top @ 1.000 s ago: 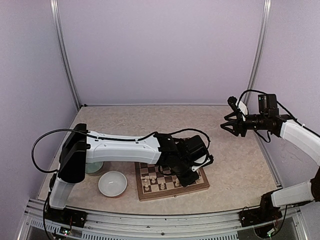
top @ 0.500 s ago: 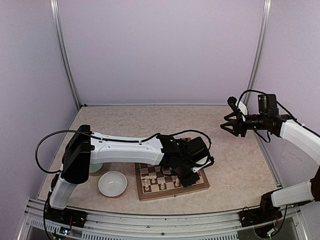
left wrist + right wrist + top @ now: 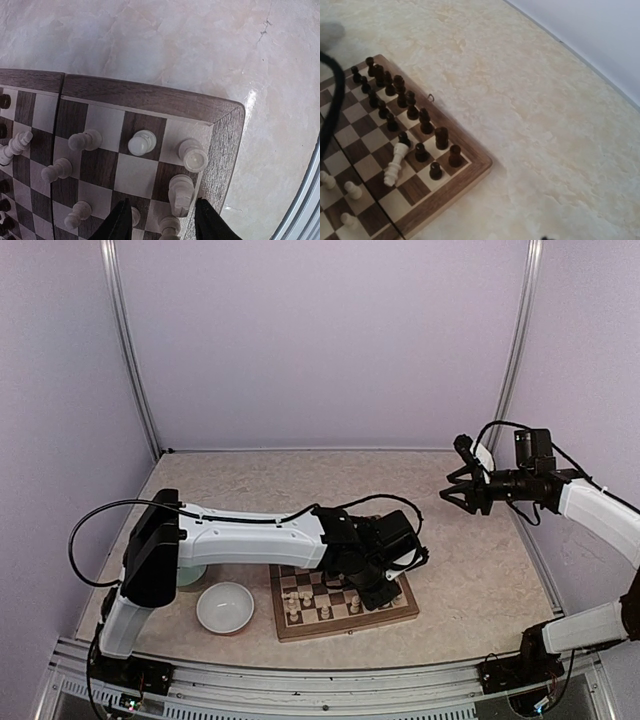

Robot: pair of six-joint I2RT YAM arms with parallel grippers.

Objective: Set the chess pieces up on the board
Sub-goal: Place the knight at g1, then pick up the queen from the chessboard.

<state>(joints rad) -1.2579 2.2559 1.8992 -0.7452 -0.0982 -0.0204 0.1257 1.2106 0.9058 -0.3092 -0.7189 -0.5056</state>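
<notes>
The tipped cream piece lies below my right gripper and left in the top view, so next I lower onto the piece's end clear of pawns.
The board (image 3: pixel 345 628) lies at the table's front centre. My left gripper (image 3: pixel 385 592) hovers low over its right near corner. In the left wrist view this gripper (image 3: pixel 162 210) is open, its black fingers (image 3: pixel 122 220) standing either side of a small cream piece (image 3: pixel 170 226) without touching it. Beside that piece stand a cream knight (image 3: pixel 181 192), a rook (image 3: pixel 193 155) and a pawn (image 3: pixel 141 142). Dark pieces (image 3: pixel 441 137) line the board's far rows (image 3: pixel 450 187), and one cream piece (image 3: pixel 395 162) lies tipped among them. My right gripper (image 3: pixel 463 495) hangs open and empty high at the right.
A white bowl (image 3: pixel 225 607) sits left of the board, and a green bowl (image 3: pixel 188 575) is partly hidden under the left arm. A metal rail runs along the table's near edge (image 3: pixel 305 200), close to the board's corner.
My left gripper has opened from nearly shut, letting go of a cream piece at the board's corner. The right arm has barely moved.
</notes>
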